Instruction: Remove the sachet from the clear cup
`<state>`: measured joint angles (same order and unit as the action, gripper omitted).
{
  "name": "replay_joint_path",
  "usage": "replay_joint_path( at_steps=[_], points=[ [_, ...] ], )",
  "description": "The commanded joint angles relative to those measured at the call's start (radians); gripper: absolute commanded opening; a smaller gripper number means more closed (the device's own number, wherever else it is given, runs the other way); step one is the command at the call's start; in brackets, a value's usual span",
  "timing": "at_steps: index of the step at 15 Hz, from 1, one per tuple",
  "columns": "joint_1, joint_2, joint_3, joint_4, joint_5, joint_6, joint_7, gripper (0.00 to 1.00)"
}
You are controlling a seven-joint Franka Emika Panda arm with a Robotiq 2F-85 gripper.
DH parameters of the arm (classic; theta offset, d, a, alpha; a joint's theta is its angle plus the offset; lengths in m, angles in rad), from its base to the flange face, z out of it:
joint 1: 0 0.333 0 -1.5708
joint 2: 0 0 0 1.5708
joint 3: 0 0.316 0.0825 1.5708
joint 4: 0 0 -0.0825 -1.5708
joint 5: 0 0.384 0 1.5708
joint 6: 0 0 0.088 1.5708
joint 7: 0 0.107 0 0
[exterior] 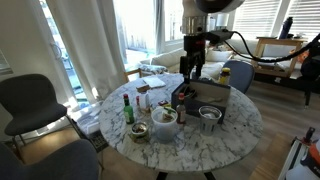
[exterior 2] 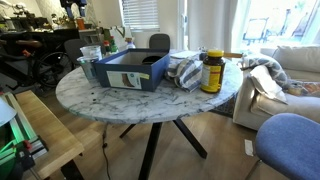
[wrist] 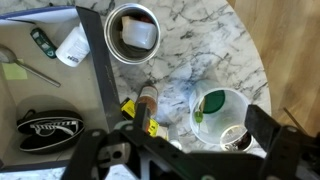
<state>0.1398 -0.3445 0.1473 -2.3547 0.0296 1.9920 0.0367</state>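
Note:
I will next lower my gripper over the cup's opening onto the small green tab inside the clear cup. The tab is well below my open fingers.
The clear cup (exterior: 165, 120) stands on the round marble table (exterior: 235, 135), between the green bottle (exterior: 127, 108) and the silvery metal bowl (exterior: 209, 115). A dark brownish thing, the sachet (exterior: 163, 112), shows at the cup's mouth. In the wrist view the cup (wrist: 235, 108) lies below and between the fingers, with a green patch and a small green tab inside; the sachet's colour is not clear there. My gripper (exterior: 193, 68) hangs well above the table behind the cup. In the wrist view it (wrist: 200, 128) is open and empty.
A blue box (exterior: 207, 95) (exterior 2: 130, 70) with small items stands behind the cup. A small low dish (exterior: 139, 131) (wrist: 238, 142) sits close beside the cup. The metal bowl (wrist: 133, 33) holds something white. A yellow-lidded jar (exterior 2: 212, 72) stands near the table's edge. Chairs surround the table.

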Motion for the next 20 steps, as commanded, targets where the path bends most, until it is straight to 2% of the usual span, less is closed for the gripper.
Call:
replay_joint_path(
  at_steps=[1,6,7,8,12,14,18,20],
  points=[
    [0.004,0.154,0.023,0.032,-0.021,0.114,0.014,1.0],
    [0.013,0.336,0.031,0.088,-0.029,0.221,0.0,0.99],
    [0.018,0.37,0.034,0.107,-0.029,0.223,-0.008,0.96],
    [0.024,0.403,0.038,0.129,-0.028,0.214,-0.004,0.93],
    [0.046,0.501,0.046,0.213,-0.056,0.179,-0.008,0.64],
    [0.055,0.535,0.044,0.247,-0.078,0.17,-0.008,0.58],
    [0.06,0.573,0.04,0.293,-0.102,0.149,-0.01,0.7],
    [0.062,0.591,0.043,0.315,-0.1,0.129,-0.014,0.68]
  ],
)
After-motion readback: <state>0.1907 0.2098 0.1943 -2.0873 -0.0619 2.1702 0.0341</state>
